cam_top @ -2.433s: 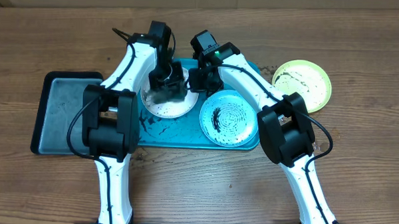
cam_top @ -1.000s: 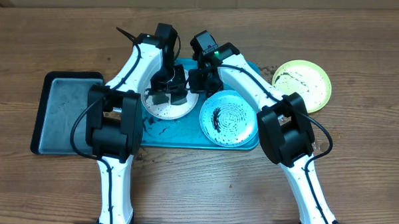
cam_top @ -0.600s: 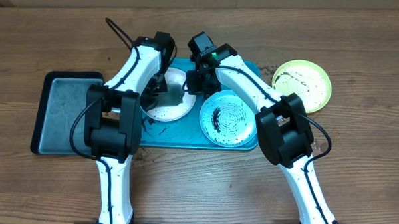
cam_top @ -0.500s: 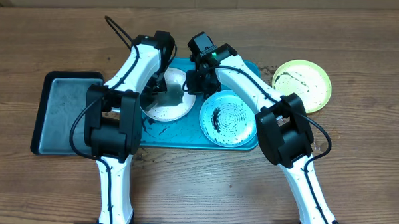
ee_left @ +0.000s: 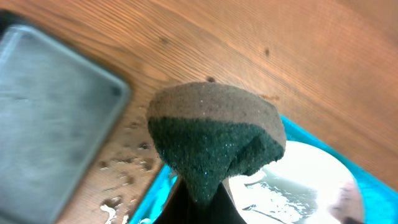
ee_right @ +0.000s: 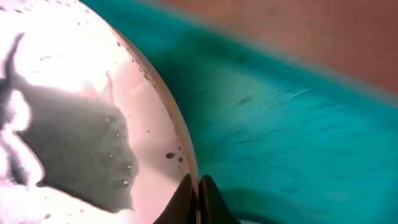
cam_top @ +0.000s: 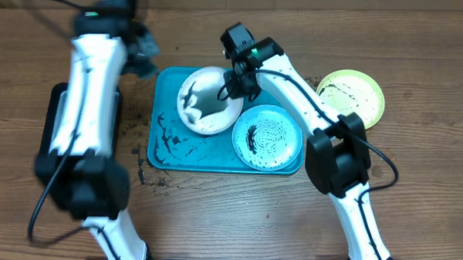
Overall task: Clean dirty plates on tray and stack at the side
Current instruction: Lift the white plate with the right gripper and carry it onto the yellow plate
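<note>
I should next raise my right gripper, carry the white plate (cam_top: pixel 209 102) over the yellow-green plate (cam_top: pixel 351 97) to its right in the overhead view, then lower it and release.
The white plate (cam_top: pixel 209 102) is tilted up over the turquoise tray (cam_top: pixel 169 155), its rim pinched by my right gripper (cam_top: pixel 238 85); the right wrist view shows the fingers (ee_right: pixel 199 186) shut on the plate's rim (ee_right: pixel 93 93). The light blue plate (cam_top: pixel 267 137) lies flat on the tray's right part, speckled black. The yellow-green plate (cam_top: pixel 351 97) lies on the table right of the tray. My left gripper (cam_top: pixel 144 50) is up at the far left, off the tray, shut on a green-and-tan sponge (ee_left: pixel 214 140). Black smears lie on the tray's left part.
A black-rimmed grey tray (cam_top: pixel 52 131) sits at the left, mostly behind my left arm; it also shows in the left wrist view (ee_left: pixel 43 118). Water drops and black specks lie on the wood (cam_top: pixel 138 154) beside the turquoise tray's left edge.
My left arm has swung away from the white plate to the upper left with the sponge. My right gripper has lifted and tilted the white plate, which now shows dark smears.
</note>
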